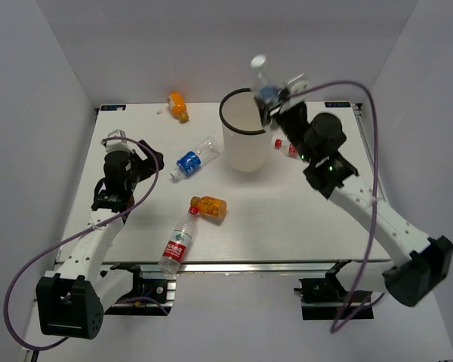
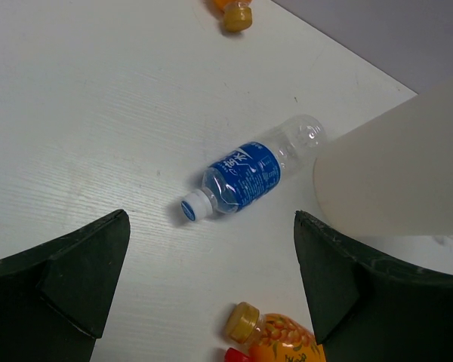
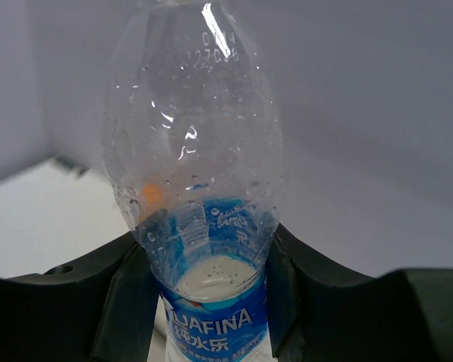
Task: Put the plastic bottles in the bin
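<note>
The left gripper moves back toward the front bar next, then down to the red-label bottle's middle.
My right gripper is shut on a clear blue-label bottle and holds it upright in the air, by the right rim of the white bin; its cap points up. My left gripper is open and empty above the table's left side. A second blue-label bottle lies left of the bin. An orange bottle and a red-label bottle lie at the front. Another orange bottle lies at the back. Another red-label bottle shows behind my right arm.
The white table ends at a metal rail at the front. Grey walls close in the left, back and right sides. My right arm reaches over the table's right half.
</note>
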### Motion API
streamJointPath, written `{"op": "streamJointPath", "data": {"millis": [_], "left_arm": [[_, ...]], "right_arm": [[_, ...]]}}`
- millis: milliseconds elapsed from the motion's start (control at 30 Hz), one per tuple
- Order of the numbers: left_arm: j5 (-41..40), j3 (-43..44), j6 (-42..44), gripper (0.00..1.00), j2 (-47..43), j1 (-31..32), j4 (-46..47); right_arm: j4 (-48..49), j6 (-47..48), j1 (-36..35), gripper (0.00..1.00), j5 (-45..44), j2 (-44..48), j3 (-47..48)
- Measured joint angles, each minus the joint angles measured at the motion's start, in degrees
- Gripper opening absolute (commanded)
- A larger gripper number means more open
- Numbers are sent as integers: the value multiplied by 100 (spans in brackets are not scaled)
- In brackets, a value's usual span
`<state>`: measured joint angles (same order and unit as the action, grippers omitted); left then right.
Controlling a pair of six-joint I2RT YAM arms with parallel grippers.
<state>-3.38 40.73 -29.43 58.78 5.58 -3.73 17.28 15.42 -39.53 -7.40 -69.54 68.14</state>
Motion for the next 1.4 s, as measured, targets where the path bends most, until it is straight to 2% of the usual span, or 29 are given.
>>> {"op": "streamJointPath", "data": {"millis": [100, 200, 300, 400, 500, 533, 567, 600, 667, 800, 900, 1033, 1267, 1400], "left_arm": [[125, -107, -149, 98, 7, 0, 0], [258, -208, -315, 98, 31, 0, -35], [380, -297, -542, 98, 63, 0, -166], [535, -297, -715, 98, 98, 0, -442], [728, -297, -892, 98, 85, 35, -822], [772, -310, -942, 98, 63, 63, -960], [804, -343, -981, 98, 22, 92, -1086], [837, -393, -1038, 98, -42, 136, -1261], [866, -483, -1095, 98, -179, 245, -1611], [994, -529, -1108, 98, -341, 684, -2312], [896, -435, -1051, 98, -256, 1419, -2828], [382, -26, -1047, 98, 308, 2415, -3504], [-221, 37, -1088, 98, 461, 2776, -4127], [-278, 37, -1084, 98, 511, 2994, -4221]], "right_arm": [[846, -509, 610, 16, -140, -817, 761], [1340, -955, 861, 21, -118, -1709, 1460], [1491, -1392, 979, 25, -2, -2470, 1862], [1486, -1703, 1027, 29, 61, -2903, 1871], [1475, -1930, 1064, 48, 90, -3130, 1799], [1471, -1993, 1071, 60, 103, -3167, 1764], [1467, -2063, 1082, 66, 120, -3176, 1720], [1469, -2111, 1093, 76, 129, -3176, 1681], [1493, -2232, 1134, 82, 157, -3176, 1613], [1565, -2326, 1239, 89, 295, -3136, 1445], [1563, -2385, 1316, 89, 422, -3018, 1261], [1558, -2420, 1425, 89, 546, -2645, 870], [1626, -2476, 1718, 89, 831, -1834, 240], [1746, -2577, 1853, 89, 979, -1504, -98]]}}
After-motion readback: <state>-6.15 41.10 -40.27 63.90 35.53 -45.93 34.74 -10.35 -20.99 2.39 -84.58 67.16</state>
